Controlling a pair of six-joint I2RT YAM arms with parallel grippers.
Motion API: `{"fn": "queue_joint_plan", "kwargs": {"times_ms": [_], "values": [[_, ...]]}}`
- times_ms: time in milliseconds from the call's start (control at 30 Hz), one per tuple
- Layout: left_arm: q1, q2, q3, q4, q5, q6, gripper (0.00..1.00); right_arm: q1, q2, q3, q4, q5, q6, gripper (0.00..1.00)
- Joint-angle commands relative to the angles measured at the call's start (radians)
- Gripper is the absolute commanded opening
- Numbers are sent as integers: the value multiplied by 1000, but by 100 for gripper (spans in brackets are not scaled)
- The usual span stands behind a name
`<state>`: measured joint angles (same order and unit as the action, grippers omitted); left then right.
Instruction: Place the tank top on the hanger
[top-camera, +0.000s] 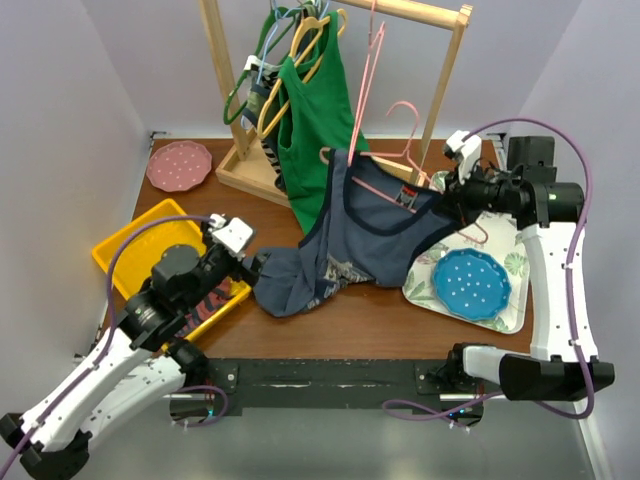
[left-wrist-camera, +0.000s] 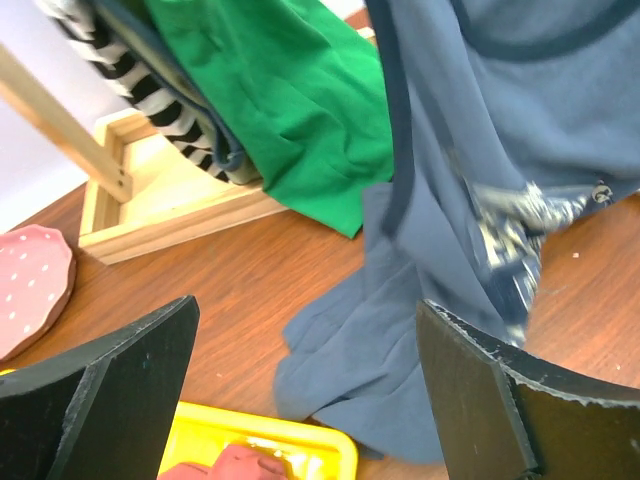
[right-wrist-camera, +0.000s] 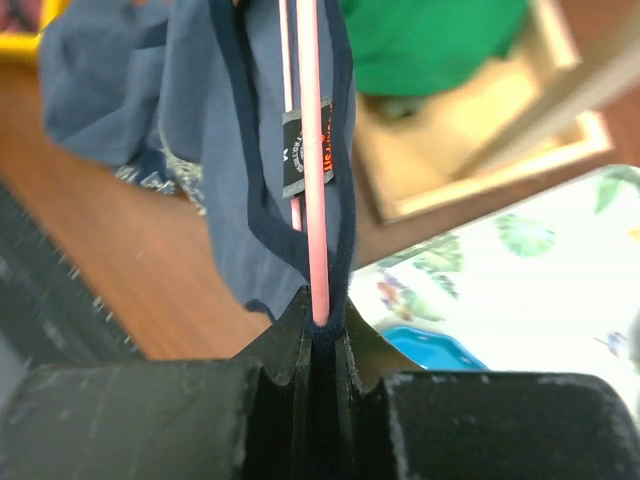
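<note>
I will raise the pink hanger in my right gripper outward toward the rack's wooden bar next and set the hanger's hook over the bar, because the hook is still off it.
The slate-blue tank top (top-camera: 370, 235) with a pale print hangs stretched from the pink wire hanger (top-camera: 385, 190), its lower part bunched on the table (top-camera: 290, 285). My right gripper (top-camera: 450, 195) is shut on the pink hanger and the top's dark strap together, as the right wrist view shows (right-wrist-camera: 322, 320). My left gripper (top-camera: 262, 268) is open and empty, just left of the bunched hem; in the left wrist view the fabric (left-wrist-camera: 400, 350) lies between and beyond its fingers (left-wrist-camera: 480, 390).
A wooden rack (top-camera: 330, 90) at the back holds a green tank top (top-camera: 315, 130) and yellow and green hangers. A yellow bin (top-camera: 150, 250) sits left, a pink plate (top-camera: 180, 165) back left, a floral tray (top-camera: 515, 290) with a blue plate (top-camera: 472, 285) right.
</note>
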<state>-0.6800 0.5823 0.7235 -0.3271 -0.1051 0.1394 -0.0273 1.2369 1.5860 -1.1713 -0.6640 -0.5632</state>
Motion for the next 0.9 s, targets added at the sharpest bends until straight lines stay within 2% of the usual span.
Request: {"fn": "queue_joint_plan", "kwargs": {"times_ms": [0,100,567,867], "values": [[7,-84,-54,39,-53,-49,95,-3,7,94,105,148,154,0],[7,-121,-79,30,-47,-64,95,-3,24,126,99,191,175,0],[7,-180,-104,17,-36,-132,95,20,44,312,292,421,393,0],[7,-203,-69,-16,-33,-182,95,160,70,327,395,581,500,0]]}}
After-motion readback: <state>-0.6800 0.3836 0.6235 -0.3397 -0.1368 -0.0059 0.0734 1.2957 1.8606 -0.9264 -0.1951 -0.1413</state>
